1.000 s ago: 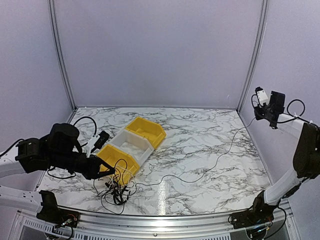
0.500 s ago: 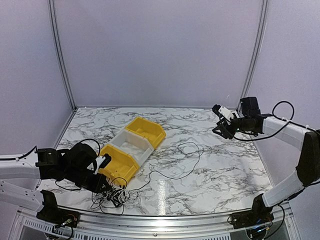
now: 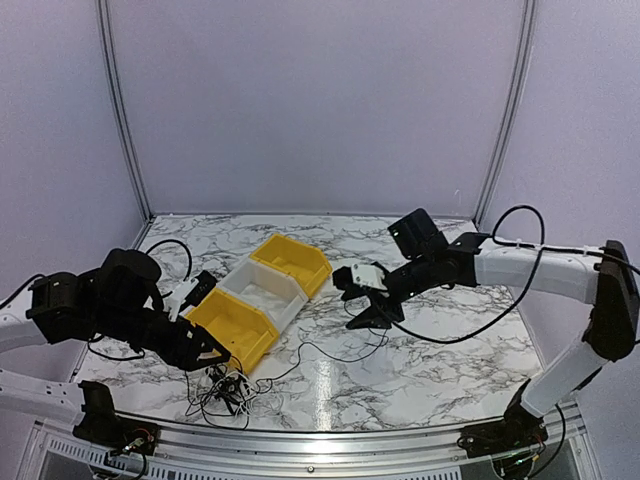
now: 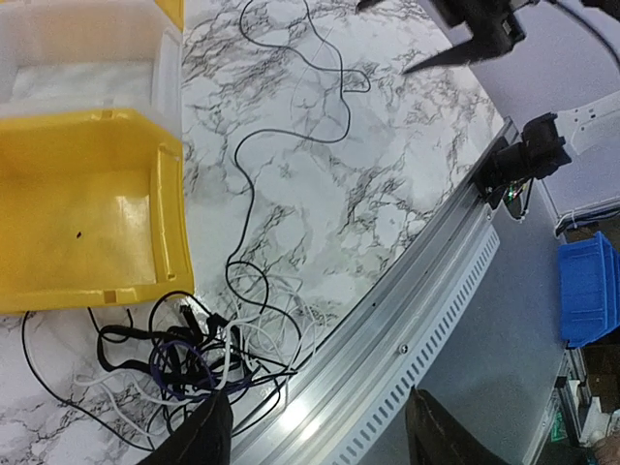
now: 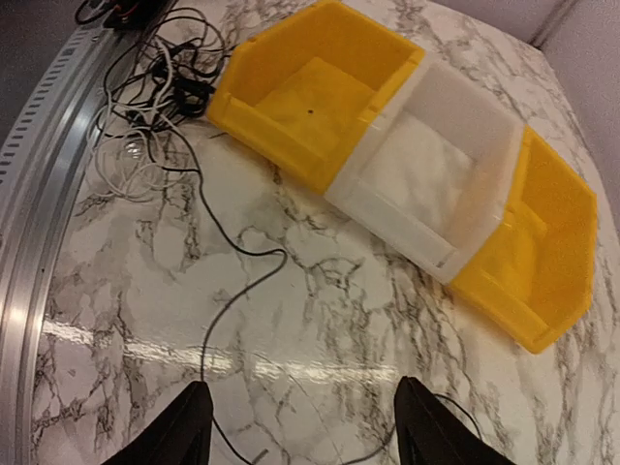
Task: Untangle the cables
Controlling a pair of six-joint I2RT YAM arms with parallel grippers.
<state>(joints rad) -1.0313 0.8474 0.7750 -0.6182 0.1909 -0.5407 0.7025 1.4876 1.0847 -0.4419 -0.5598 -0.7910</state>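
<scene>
I should move my right gripper down and back toward the base next, and close it on the trailing black cable (image 5: pixel 206 344), which lies single on the open tabletop, clear of the tangle (image 5: pixel 145 87).
The cables (image 3: pixel 228 386) lie as a loose tangle of thin black and white cords by the table's front edge, just in front of the near yellow bin (image 3: pixel 232 325). One black cable (image 3: pixel 330 350) trails from the tangle toward the middle of the table. My left gripper (image 3: pixel 215 350) hovers over the tangle (image 4: pixel 184 354), open, with nothing between its fingers (image 4: pixel 208 431). My right gripper (image 3: pixel 358 305) hangs open over the middle of the table, above the trailing cable (image 5: pixel 232 291), and holds nothing. The tangle (image 5: pixel 145 87) sits far from it.
Three bins stand in a diagonal row: yellow (image 5: pixel 310 97), white (image 5: pixel 436 184), yellow (image 5: pixel 542 252). The metal front rail (image 4: pixel 407 320) runs right beside the tangle. A blue crate (image 4: pixel 586 291) sits off the table.
Both grippers have opened. The right arm swung from high at the right wall down to the table's middle, and the long black cable it held now lies slack. The left gripper released the tangle.
</scene>
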